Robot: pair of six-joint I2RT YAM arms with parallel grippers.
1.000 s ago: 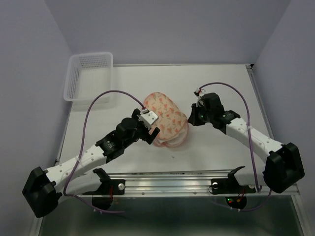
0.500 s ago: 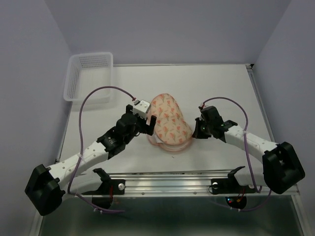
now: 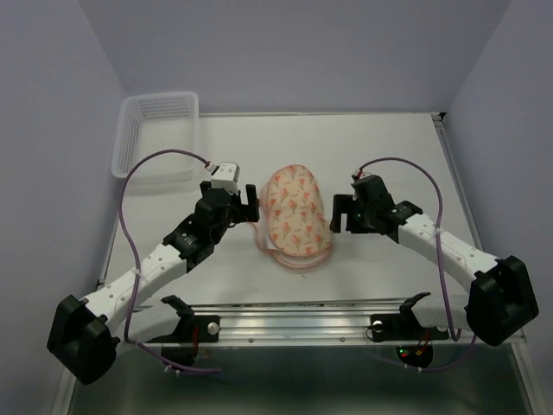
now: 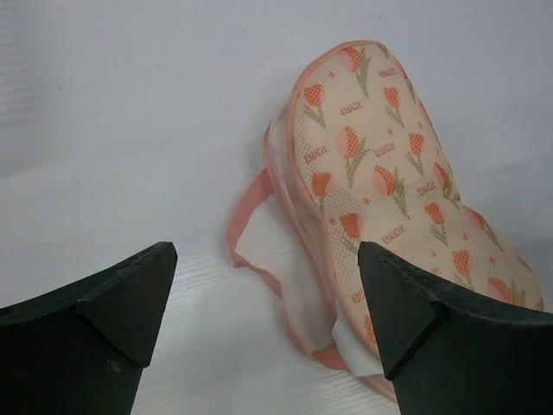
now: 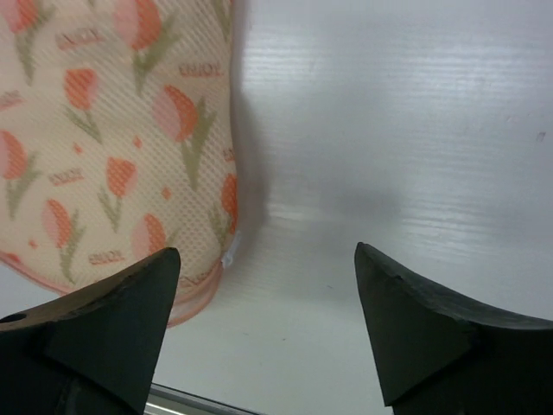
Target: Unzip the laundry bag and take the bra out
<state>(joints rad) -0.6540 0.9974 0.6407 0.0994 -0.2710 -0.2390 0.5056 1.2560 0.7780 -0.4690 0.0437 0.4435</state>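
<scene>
The laundry bag's side toward my left gripper gapes open. My right gripper moves across the bag next, then lowers onto the top layer's pink edge [image 3: 268,213].
The laundry bag [image 3: 296,214] lies flat on the table between both arms, peach with orange tulip print and pink edging. In the left wrist view the laundry bag [image 4: 380,156] has its near side gaping, with a pink loop [image 4: 246,207] and pale fabric [image 4: 289,268] showing in the gap; I cannot tell whether that is the bra. My left gripper [image 3: 245,206] is open just left of the bag, touching nothing [image 4: 263,259]. My right gripper [image 3: 340,213] is open just right of it and holds nothing [image 5: 268,259]. A small white zipper tab [image 5: 229,255] shows at the laundry bag's [image 5: 112,130] edge.
A white mesh basket [image 3: 155,138] stands at the back left corner of the table. The metal rail [image 3: 302,322] runs along the near edge between the arm bases. Purple walls close in on the left, right and back.
My right gripper has opened and let go of the bag's right edge. The bag has settled flat. My left gripper has drawn back to the left, away from the bag.
</scene>
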